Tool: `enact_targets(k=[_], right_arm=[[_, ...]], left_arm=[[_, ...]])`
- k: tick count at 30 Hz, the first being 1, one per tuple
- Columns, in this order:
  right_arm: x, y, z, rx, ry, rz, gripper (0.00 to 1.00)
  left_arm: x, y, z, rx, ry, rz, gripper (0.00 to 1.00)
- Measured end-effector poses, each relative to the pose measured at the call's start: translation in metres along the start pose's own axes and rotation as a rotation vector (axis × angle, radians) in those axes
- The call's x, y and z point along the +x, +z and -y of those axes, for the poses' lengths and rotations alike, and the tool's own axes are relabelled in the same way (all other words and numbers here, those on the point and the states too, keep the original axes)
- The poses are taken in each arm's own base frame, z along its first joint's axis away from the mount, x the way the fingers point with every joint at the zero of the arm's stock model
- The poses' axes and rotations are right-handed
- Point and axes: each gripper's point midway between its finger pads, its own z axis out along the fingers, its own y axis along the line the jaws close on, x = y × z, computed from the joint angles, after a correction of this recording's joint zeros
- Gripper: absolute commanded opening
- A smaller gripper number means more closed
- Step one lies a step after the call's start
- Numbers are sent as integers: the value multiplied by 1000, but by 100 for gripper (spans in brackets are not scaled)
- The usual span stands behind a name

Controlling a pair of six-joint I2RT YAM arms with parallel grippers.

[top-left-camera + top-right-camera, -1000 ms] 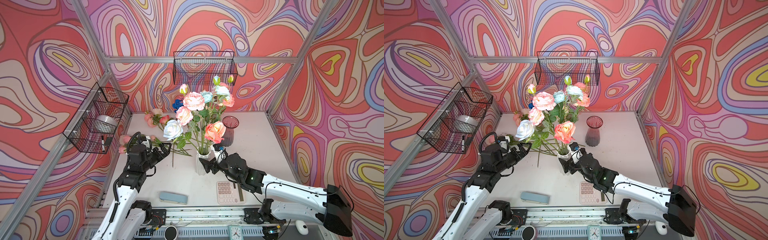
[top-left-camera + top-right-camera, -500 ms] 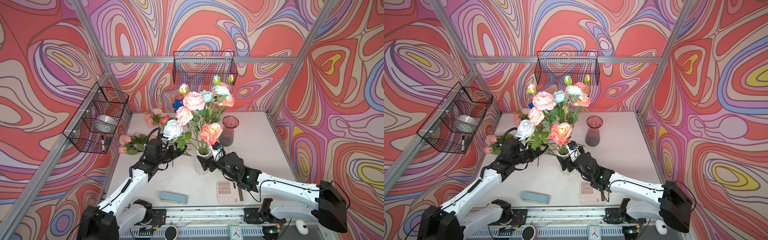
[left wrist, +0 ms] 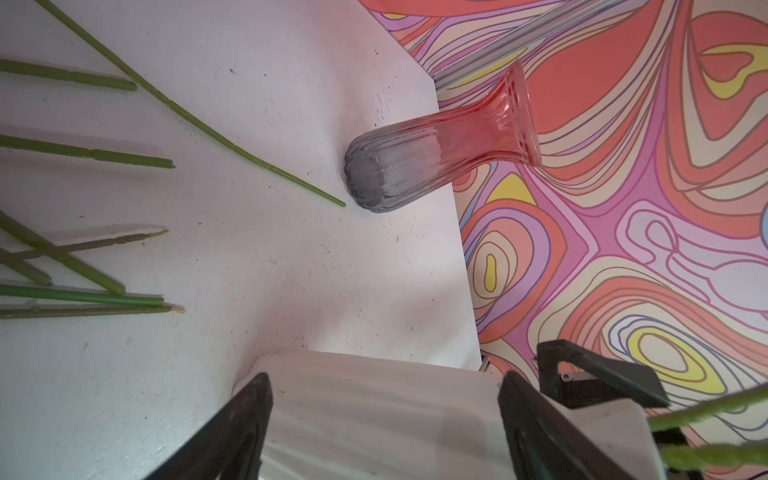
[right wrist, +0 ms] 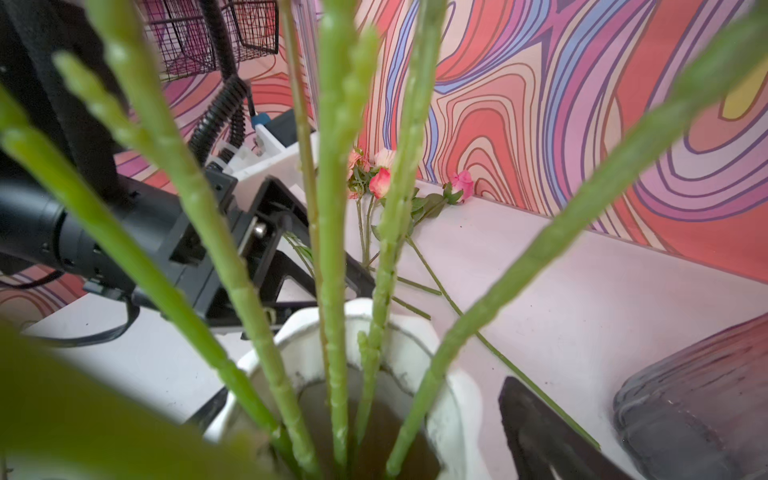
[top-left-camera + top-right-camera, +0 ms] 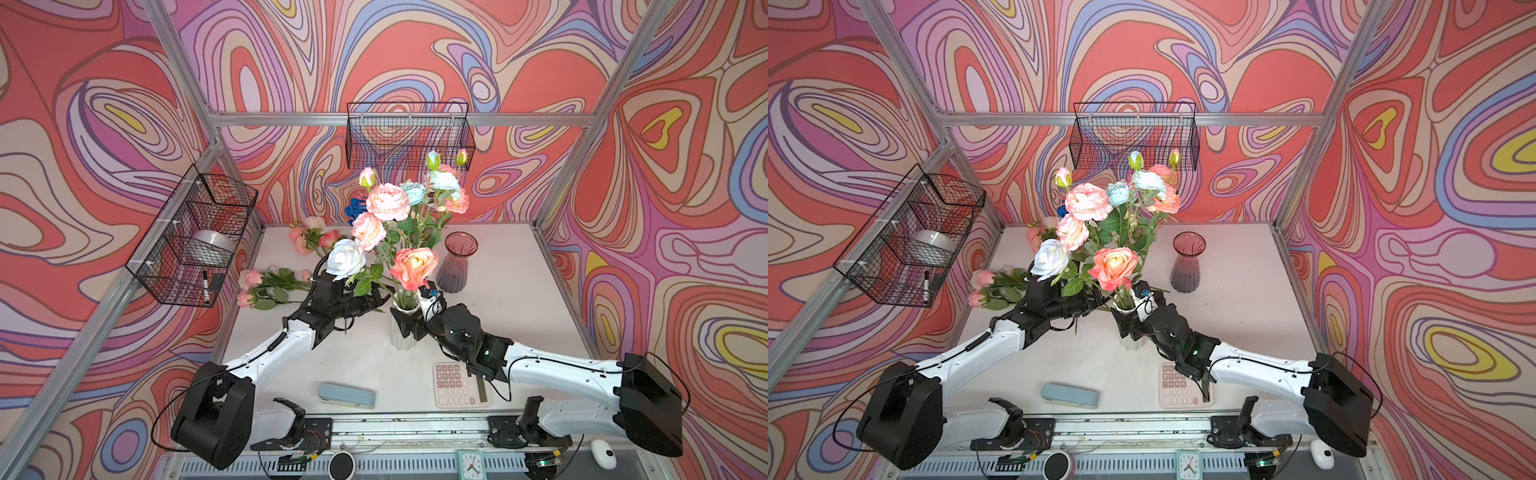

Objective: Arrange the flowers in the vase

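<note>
The white vase's neck (image 5: 405, 309) already stands between the open fingers of the robot's right gripper, so the right gripper will move a little farther onto the neck next and close its fingers there.
The white ribbed vase (image 5: 401, 338) (image 5: 1133, 343) stands mid-table and holds several flowers (image 5: 386, 201) (image 5: 1088, 201): pink, peach, white and pale blue heads on green stems. More flowers (image 5: 266, 286) lie at the table's left and back (image 5: 311, 237). My left gripper (image 5: 376, 305) (image 3: 384, 376) is open and rolled on its side, with one finger above the other. It sits close against the vase's (image 3: 374, 415) left side, and I cannot tell whether it touches. My right gripper (image 5: 409, 322) (image 4: 365, 386) is open, astride the vase's neck (image 4: 457, 399).
An empty pink-to-grey glass vase (image 5: 455, 266) (image 3: 436, 158) stands just behind the white one. A loose stem (image 3: 208, 124) points at its base. A calculator (image 5: 457, 384) and a blue-grey case (image 5: 347, 395) lie at the front. Wire baskets (image 5: 195, 237) (image 5: 409, 137) hang on the left and back walls.
My left arm has swung right, from the flowers lying at the left up to the white vase, and its jaws have narrowed slightly. The right gripper has stayed around the vase.
</note>
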Motion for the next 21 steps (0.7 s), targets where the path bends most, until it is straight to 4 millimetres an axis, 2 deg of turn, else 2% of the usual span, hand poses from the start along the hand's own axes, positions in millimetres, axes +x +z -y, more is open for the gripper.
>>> enact_targets(k=[4,11,15,17,18,19,21], right_arm=[[-1,4,1,9,-6,16,92],[-6,6,1,13,-14,40,64],[-5,6,1,18,-18,40,41],[-5,6,1,17,-25,39,26],[-5,6,1,17,-27,39,17],[-5,6,1,17,-28,39,2],[-5,6,1,16,-32,40,0]], left_arm=[[0,1,5,25,1,-4,85],[1,2,9,41,5,-8,86],[-1,0,8,29,3,6,87],[-4,-3,9,19,4,24,87],[-5,-5,10,15,6,36,88],[-7,-8,11,10,9,50,88],[-11,-13,12,-4,10,75,88]])
